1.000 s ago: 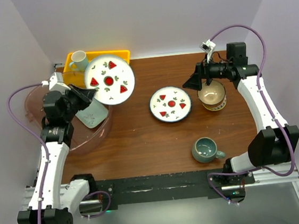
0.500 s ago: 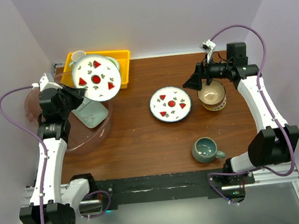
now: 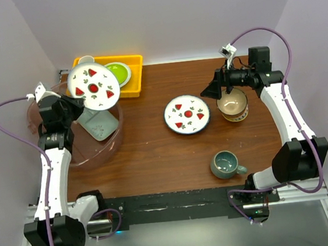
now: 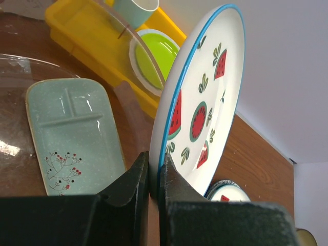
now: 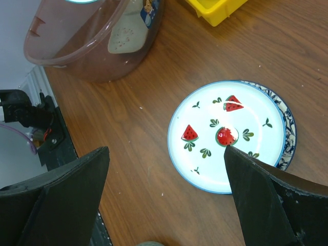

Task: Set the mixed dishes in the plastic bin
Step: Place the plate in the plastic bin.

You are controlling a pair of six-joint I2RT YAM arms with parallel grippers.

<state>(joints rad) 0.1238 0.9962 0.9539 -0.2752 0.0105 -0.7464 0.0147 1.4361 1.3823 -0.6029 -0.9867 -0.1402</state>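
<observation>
My left gripper moves back, goes down toward the pale green tray (image 3: 100, 127) (image 4: 72, 133) and lets go next, since the plate sticks out over the bin's far rim.
My left gripper (image 3: 75, 104) (image 4: 154, 163) is shut on the lower rim of a blue-rimmed watermelon plate (image 3: 93, 88) (image 4: 201, 105). It holds the plate tilted, its patterned face mostly up, above the back of the pinkish plastic bin (image 3: 100, 153) (image 5: 77, 48). A pale green divided tray (image 3: 100, 127) (image 4: 72, 133) lies inside the bin. A second watermelon plate (image 3: 187, 114) (image 5: 225, 133) rests on a blue-patterned plate (image 5: 287, 120) mid-table. My right gripper (image 3: 214, 90) (image 5: 166, 154) hangs open above the table between that stack and a cream-tan bowl (image 3: 232, 104). A teal mug (image 3: 225, 163) stands nearer the front.
A yellow tray (image 3: 134, 79) (image 4: 77, 23) behind the bin holds a lime-green plate (image 3: 118, 73) (image 4: 154, 56) and a pale mug (image 3: 86, 59) (image 4: 134, 7). The bin sits at the table's left edge, close to the left wall.
My left arm has swung the held plate leftward and back, from over the bin's right rim to above the bin's rear, uncovering the lime-green plate. The right arm has not moved.
</observation>
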